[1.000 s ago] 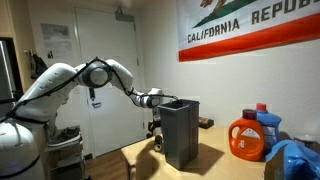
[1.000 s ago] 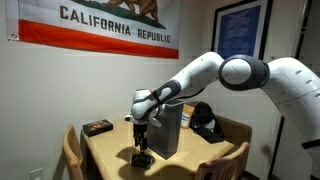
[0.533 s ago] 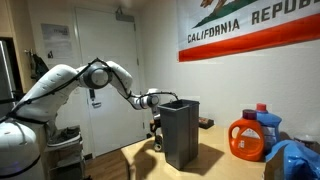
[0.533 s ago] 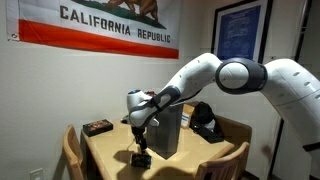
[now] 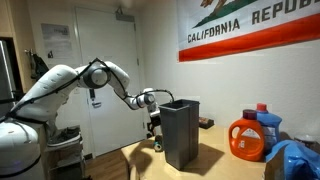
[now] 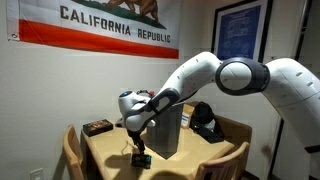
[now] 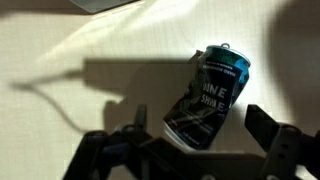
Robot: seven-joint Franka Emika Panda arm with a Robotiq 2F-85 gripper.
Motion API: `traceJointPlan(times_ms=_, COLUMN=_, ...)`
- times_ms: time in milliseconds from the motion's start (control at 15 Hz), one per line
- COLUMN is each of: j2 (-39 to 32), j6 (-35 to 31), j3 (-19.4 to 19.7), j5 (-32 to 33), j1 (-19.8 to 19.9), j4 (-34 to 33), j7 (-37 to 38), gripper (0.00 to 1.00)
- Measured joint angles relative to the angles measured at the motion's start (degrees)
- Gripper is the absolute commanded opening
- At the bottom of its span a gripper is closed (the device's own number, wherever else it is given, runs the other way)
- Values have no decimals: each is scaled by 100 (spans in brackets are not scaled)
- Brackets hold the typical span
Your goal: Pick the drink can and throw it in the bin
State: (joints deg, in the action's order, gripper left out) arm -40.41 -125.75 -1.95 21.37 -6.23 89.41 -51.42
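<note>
My gripper should go down a little further around the can's (image 7: 208, 100) bottom end (image 7: 195, 120) and then close.
A dark teal drink can (image 7: 208, 100) lies on its side on the light wooden table (image 7: 70, 90) in the wrist view. My gripper (image 7: 200, 128) is open, with its two dark fingers on either side of the can's lower end. In both exterior views the gripper (image 6: 138, 148) (image 5: 155, 134) hangs low over the table just beside the tall dark grey bin (image 6: 166, 130) (image 5: 180, 132). The can (image 6: 141, 160) shows as a small dark shape under the gripper.
An orange detergent jug (image 5: 248, 140), a blue bottle (image 5: 268, 122) and a blue bag (image 5: 296, 160) sit beyond the bin. A dark box (image 6: 97, 127) and a black object (image 6: 206, 122) lie on the table. Chairs (image 6: 72, 150) (image 6: 226, 166) stand at its edges.
The wrist has tilted and the gripper has come down a little lower over the can. The can has not moved.
</note>
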Motion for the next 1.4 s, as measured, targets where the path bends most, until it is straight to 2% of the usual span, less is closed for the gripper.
traceJointPlan(times_ms=667, j2=-346, j6=146, j3=-169, j5=-141, j1=84, j4=-183, j7=-9, gripper=100)
traceJointPlan(times_ms=733, j2=-421, j6=146, j3=-196, j5=-185, j1=103, j4=-221, j7=-9, gripper=75)
traceJointPlan(times_ms=867, j2=-577, j6=139, j3=-215, j5=-258, j1=127, j4=-329, j7=-9, gripper=66)
traceJointPlan(times_ms=1400, j2=-763, j6=9, j3=-208, j5=-271, j1=181, j4=-716, j7=9, gripper=5)
